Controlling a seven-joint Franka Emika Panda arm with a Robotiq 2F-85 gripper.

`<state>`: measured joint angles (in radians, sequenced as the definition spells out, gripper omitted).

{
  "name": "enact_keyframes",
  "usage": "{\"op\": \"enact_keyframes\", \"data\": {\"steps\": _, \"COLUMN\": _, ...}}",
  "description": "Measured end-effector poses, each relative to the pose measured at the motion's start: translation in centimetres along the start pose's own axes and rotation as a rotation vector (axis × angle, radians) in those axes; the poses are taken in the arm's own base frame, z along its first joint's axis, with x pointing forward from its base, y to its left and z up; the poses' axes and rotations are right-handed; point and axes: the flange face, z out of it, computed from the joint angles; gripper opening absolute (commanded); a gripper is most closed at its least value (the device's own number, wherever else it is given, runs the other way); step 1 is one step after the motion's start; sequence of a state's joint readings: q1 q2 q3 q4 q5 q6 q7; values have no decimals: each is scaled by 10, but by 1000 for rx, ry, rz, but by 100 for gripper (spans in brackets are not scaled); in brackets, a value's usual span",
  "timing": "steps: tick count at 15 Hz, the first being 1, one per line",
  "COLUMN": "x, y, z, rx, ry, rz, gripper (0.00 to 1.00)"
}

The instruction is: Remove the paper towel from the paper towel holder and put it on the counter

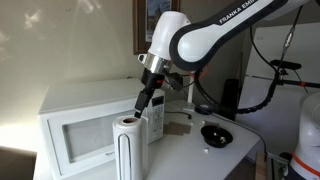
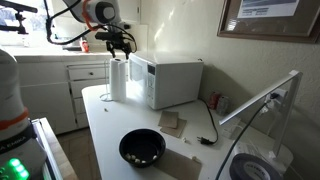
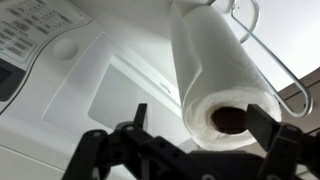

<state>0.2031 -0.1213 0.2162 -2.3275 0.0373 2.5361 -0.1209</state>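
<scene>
Next, my gripper will lower one finger inside the roll's open core below and the other outside the roll's rim by the microwave (image 3: 200, 122), since the core leaves room for one.
The paper towel (image 1: 127, 140) is a tall white roll standing on the white counter (image 1: 195, 155) in front of the microwave; it also shows in the other exterior view (image 2: 118, 80). In the wrist view the roll (image 3: 205, 65) shows its dark core, and the thin wire paper towel holder (image 3: 268, 52) runs along its side. My gripper (image 3: 203, 125) is open, with one finger over the roll's top end by its core and the other outside the roll. In both exterior views the gripper (image 1: 144, 100) (image 2: 120, 44) hangs just above the roll. Whether the fingers touch the roll I cannot tell.
A white microwave (image 1: 80, 118) (image 2: 172, 80) stands right behind the roll. A black bowl (image 1: 215, 133) (image 2: 142, 148) sits on the counter. Drink cans stand beside the microwave. A cable and flat pads (image 2: 172, 124) lie on the counter.
</scene>
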Motion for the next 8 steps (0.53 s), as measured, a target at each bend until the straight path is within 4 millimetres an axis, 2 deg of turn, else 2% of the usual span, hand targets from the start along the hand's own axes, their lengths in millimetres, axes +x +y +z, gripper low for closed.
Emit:
{"op": "enact_keyframes", "data": {"steps": 3, "x": 6, "y": 2, "z": 12, "rx": 2, "ry": 29, "rz": 1, "gripper": 100}}
{"op": "enact_keyframes", "data": {"steps": 4, "x": 8, "y": 2, "z": 15, "rx": 4, "ry": 34, "rz": 1, "gripper": 93}}
{"op": "enact_keyframes", "data": {"steps": 6, "x": 11, "y": 3, "z": 21, "rx": 7, "ry": 34, "rz": 1, "gripper": 69}}
{"op": "enact_keyframes", "data": {"steps": 7, "x": 12, "y": 3, "z": 23, "rx": 7, "ry": 34, "rz": 1, "gripper": 69}}
{"op": "enact_keyframes", "data": {"steps": 8, "x": 14, "y": 3, "z": 25, "rx": 8, "ry": 34, "rz": 0, "gripper": 61}}
